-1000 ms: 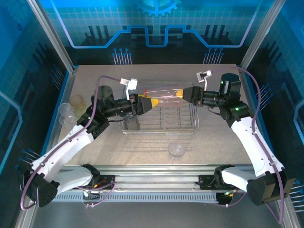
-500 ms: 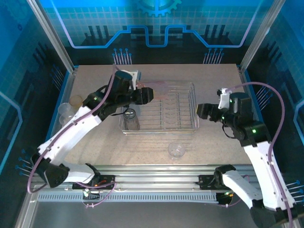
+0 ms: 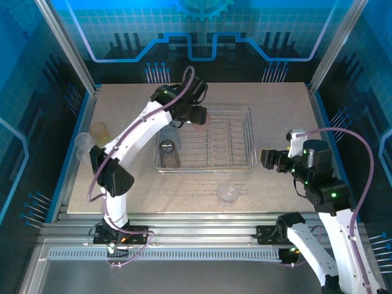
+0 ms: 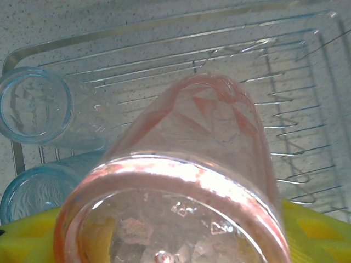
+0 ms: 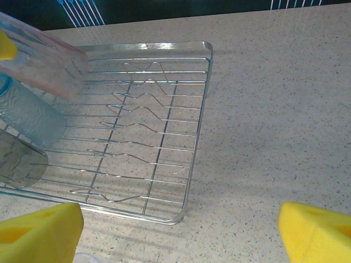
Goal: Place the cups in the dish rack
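My left gripper is above the bare wires beside the pale blue cup, so next it will move down and let go of the pink-red cup on the wires there.
My left gripper is shut on a pink-red cup, its yellow pads on either side of the base. It holds the cup tilted over the far left end of the dish rack, where the cup hangs above the wires. A pale blue cup and a smoky grey cup sit in the rack's left end. My right gripper is open and holds nothing, above the table just right of the rack, its yellow fingers wide apart.
A clear cup sits on the table in front of the rack. An amber cup and a clear one stand near the left edge. Blue enclosure walls ring the table.
The right gripper let go of the pink-red cup, drew back to the right of the rack and opened wider. The left arm turned the cup and lowered it toward the rack.
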Robot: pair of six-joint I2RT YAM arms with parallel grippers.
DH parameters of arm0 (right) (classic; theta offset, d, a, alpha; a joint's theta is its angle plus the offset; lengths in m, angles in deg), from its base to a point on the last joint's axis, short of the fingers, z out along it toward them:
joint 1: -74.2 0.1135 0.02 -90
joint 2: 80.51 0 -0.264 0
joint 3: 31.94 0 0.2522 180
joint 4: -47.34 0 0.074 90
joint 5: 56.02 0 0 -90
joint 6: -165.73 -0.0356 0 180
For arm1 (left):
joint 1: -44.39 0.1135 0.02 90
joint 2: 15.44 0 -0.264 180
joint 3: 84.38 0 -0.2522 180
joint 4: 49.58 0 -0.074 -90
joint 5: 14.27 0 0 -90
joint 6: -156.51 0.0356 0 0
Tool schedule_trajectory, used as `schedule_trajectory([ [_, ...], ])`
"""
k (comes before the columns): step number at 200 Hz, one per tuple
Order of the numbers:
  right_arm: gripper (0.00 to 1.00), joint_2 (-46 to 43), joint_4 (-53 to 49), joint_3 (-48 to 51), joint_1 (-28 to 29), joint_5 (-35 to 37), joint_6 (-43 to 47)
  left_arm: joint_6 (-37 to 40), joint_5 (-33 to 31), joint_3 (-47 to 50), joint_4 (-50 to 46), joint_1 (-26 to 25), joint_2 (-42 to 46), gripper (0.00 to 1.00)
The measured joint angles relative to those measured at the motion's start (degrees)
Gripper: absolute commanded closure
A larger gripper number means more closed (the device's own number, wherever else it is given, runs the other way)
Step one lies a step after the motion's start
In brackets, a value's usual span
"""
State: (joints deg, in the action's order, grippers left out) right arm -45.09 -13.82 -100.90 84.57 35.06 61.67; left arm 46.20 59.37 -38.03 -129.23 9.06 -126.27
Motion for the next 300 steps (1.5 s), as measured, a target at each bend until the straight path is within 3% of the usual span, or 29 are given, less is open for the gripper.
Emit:
schedule_trajectory([
  [18, 0.02, -1.92, -0.22, 0.59, -0.07, -0.11, 0.26, 1.25, -1.16, -2.97, -2.84, 0.00, -2.97, 0.65],
  [127, 0.01, -5.95, -1.46, 4.48, -0.11, -2.51, 0.20, 5.86, -2.05, -14.80, -8.68, 3.26, -14.97, 0.56],
  [229, 0.00, -8.98, 0.61, 9.31, -0.33, -4.15, -0.96, 9.73, -1.99, -18.18, -8.76, 4.37, -20.57, 0.51],
  [300, 0.00, -9.64, 4.00, 11.13, -1.18, -4.76, -3.08, 11.30, -1.81, -20.09, -8.17, 4.92, -23.65, 0.41],
])
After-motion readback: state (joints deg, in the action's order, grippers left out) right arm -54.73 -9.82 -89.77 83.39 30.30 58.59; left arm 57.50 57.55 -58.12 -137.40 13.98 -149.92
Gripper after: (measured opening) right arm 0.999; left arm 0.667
